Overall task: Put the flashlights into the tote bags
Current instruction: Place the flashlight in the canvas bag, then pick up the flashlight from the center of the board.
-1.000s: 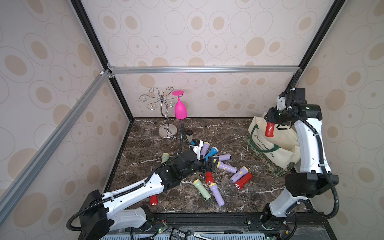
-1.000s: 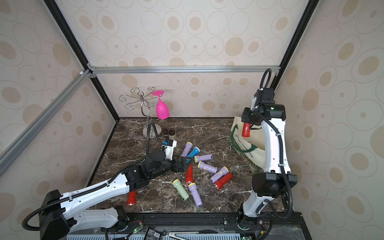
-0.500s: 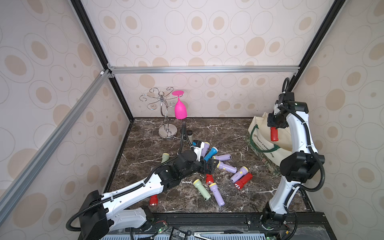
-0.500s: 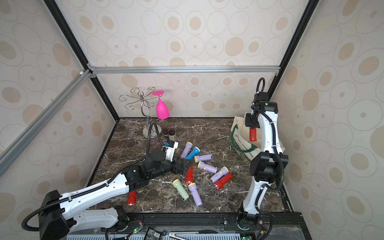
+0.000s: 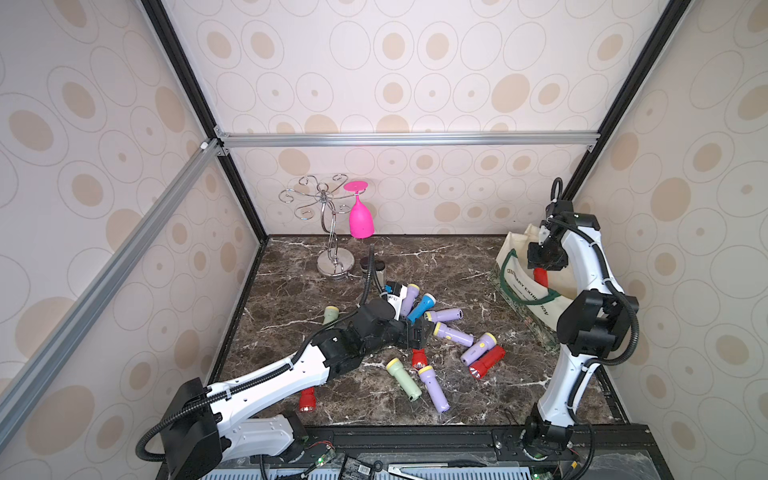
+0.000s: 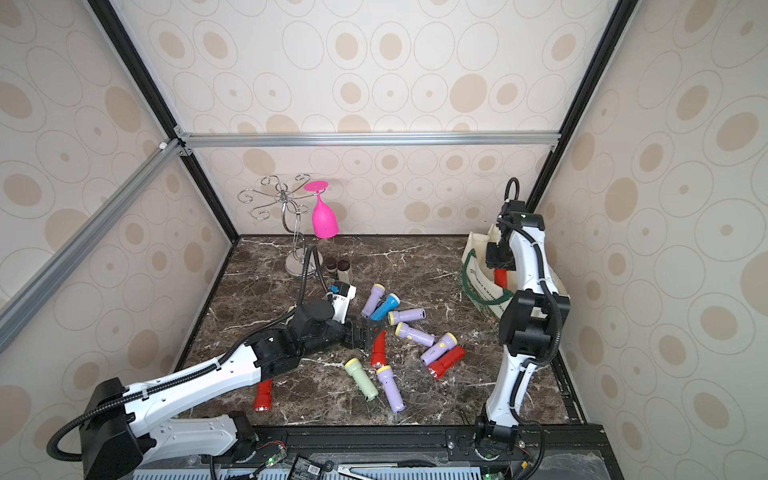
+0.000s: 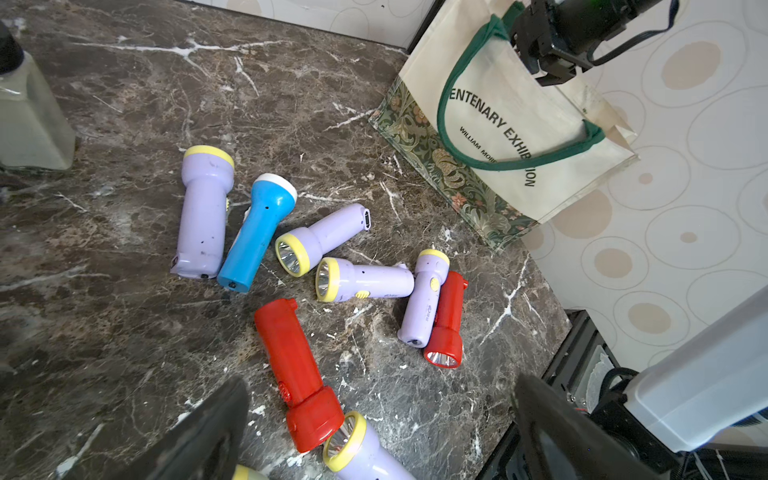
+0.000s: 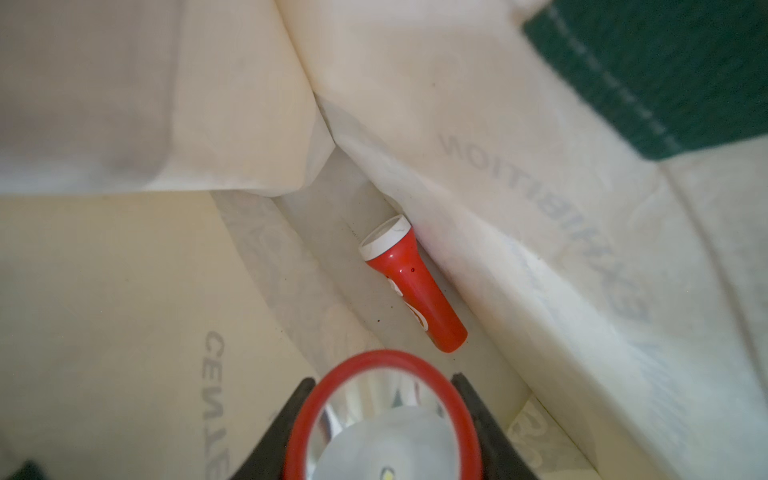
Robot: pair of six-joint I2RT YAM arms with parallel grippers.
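Observation:
The right gripper is above the bag's bottom (image 8: 374, 294), so next it needs to go down deeper into the cream tote bag and let go of the red flashlight.
The cream tote bag (image 5: 524, 291) (image 6: 478, 286) (image 7: 519, 137) with green handles stands at the back right. My right gripper (image 5: 543, 266) (image 8: 382, 380) is in its mouth, shut on a red flashlight (image 5: 541, 276) (image 6: 500, 277) (image 8: 380, 419) that points up. Another red flashlight (image 8: 413, 286) lies on the bag's bottom. Several flashlights lie mid-table: lilac (image 5: 453, 334) (image 7: 203, 212), blue (image 5: 420, 307) (image 7: 257, 232), red (image 5: 486, 361) (image 7: 295, 365), pale green (image 5: 403, 378). My left gripper (image 5: 419, 334) (image 6: 370, 334) (image 7: 380, 386) hangs open just above them, holding nothing.
A chrome glass rack (image 5: 332, 249) with a pink glass (image 5: 360, 216) stands at the back. Two dark-capped jars (image 6: 337, 268) (image 7: 29, 112) sit beside its foot. A red flashlight (image 5: 306, 400) lies under my left arm. Patterned walls close in three sides.
My right gripper has come down with the red flashlight from above the bag into its mouth, and the arm's elbow has folded lower. The left arm has barely moved.

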